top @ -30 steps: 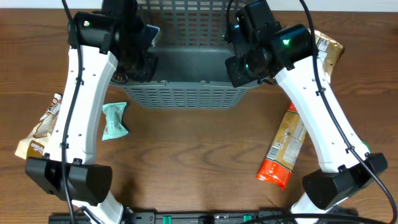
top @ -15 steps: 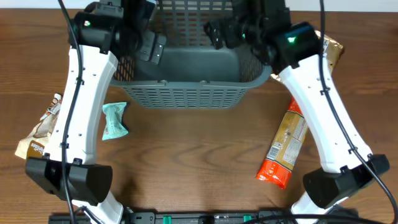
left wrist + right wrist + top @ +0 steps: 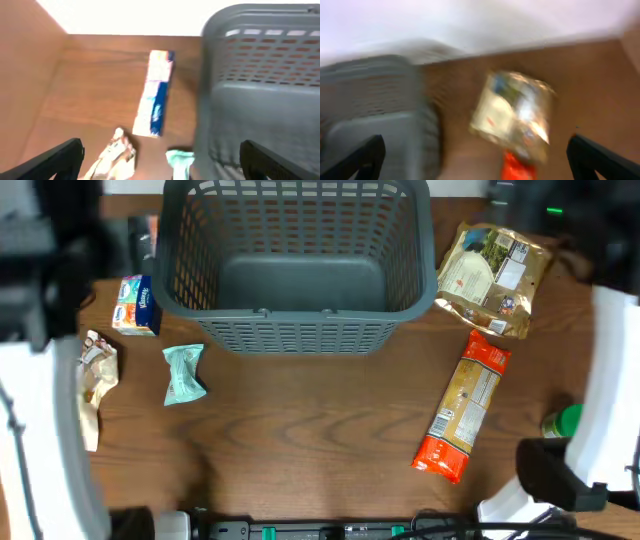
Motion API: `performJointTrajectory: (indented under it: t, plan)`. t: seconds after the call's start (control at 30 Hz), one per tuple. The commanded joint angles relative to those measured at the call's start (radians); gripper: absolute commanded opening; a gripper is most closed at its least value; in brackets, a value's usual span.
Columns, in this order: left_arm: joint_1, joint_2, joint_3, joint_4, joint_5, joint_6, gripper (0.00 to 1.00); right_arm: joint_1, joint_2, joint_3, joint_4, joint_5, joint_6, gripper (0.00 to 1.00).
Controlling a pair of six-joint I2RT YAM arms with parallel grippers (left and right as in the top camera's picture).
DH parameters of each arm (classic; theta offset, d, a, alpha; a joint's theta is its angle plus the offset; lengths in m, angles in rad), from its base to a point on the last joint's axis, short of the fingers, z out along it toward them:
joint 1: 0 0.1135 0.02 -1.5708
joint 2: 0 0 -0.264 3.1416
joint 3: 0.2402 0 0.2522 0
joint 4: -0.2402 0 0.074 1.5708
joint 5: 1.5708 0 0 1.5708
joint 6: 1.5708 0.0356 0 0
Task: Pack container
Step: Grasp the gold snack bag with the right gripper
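The gold bag is on the tabletop below my open right gripper, so next I need to lower the gripper onto the gold bag's side away from the basket (image 3: 520,272) (image 3: 536,115) and close it there.
The container (image 3: 295,330) is a grey-blue slotted basket at the back middle of the table, and nothing shows on its floor. Both arms are blurred streaks at the overhead view's left and right sides. My left gripper (image 3: 162,164) is open and empty, high over the table left of the container (image 3: 260,85). Below it lie a blue-and-white pack (image 3: 156,95), a white-brown packet (image 3: 116,156) and a teal packet (image 3: 180,159). My right gripper (image 3: 477,164) is open and empty too, above the table right of the container (image 3: 375,115), over a gold bag (image 3: 515,110).
Left of the basket lie the blue-and-white pack (image 3: 137,305), the white-brown packet (image 3: 97,370) and the teal packet (image 3: 184,373). To its right are the gold bag (image 3: 495,265) and a long orange-red packet (image 3: 466,405). A green object (image 3: 568,420) sits by the right arm.
Both arms have swung up and outward from the basket's corners to the sides. Both grippers have gone from shut to wide open. The pack and gold bag are uncovered.
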Motion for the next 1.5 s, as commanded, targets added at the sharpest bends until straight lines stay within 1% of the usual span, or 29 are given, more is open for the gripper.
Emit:
performJointTrajectory:
  t: [0.0, 0.1, 0.23, 0.37, 0.43, 0.6, 0.93, 1.2, 1.33, 1.4, 1.43, 1.47]
  plan:
    - [0.024, 0.008, 0.008, -0.049, -0.008, -0.021, 0.99, -0.110, 0.011, -0.019, -0.053, -0.037, 0.139, 0.99]
    - [0.028, 0.024, 0.003, -0.080, -0.008, -0.045, 0.98, -0.178, 0.039, -0.106, -0.061, -0.052, 0.138, 0.99]
    - [0.029, 0.045, -0.006, -0.093, -0.008, -0.047, 0.99, -0.240, 0.105, -0.222, -0.028, -0.058, 0.126, 0.99]
    - [0.029, 0.050, -0.006, -0.095, -0.009, -0.046, 0.98, -0.296, 0.214, -0.299, 0.029, -0.163, 0.024, 0.99]
    - [0.029, 0.050, -0.006, -0.095, -0.008, -0.046, 0.99, -0.314, 0.278, -0.318, 0.044, -0.168, 0.016, 0.99]
    - [0.028, 0.050, -0.006, -0.099, -0.008, -0.047, 0.98, -0.325, 0.423, -0.322, 0.096, -0.175, -0.027, 0.99]
    - [0.028, 0.050, -0.006, -0.124, -0.008, -0.047, 0.99, -0.325, 0.623, -0.322, 0.231, -0.343, -0.156, 0.99]
    - [0.028, 0.050, -0.006, -0.140, -0.008, -0.047, 0.99, -0.325, 0.691, -0.323, 0.310, -0.405, -0.240, 0.99]
    - [0.028, 0.050, -0.006, -0.141, -0.008, -0.047, 0.98, -0.325, 0.711, -0.333, 0.330, -0.405, -0.248, 0.99]
    - [0.028, 0.050, -0.006, -0.141, -0.008, -0.047, 0.99, -0.325, 0.720, -0.346, 0.339, -0.405, -0.247, 0.94]
    - [0.028, 0.050, -0.006, -0.142, -0.008, -0.047, 0.99, -0.325, 0.725, -0.352, 0.341, -0.405, -0.247, 0.87]
    - [0.028, 0.050, -0.006, -0.141, -0.008, -0.047, 0.98, -0.325, 0.727, -0.360, 0.342, -0.405, -0.247, 0.82]
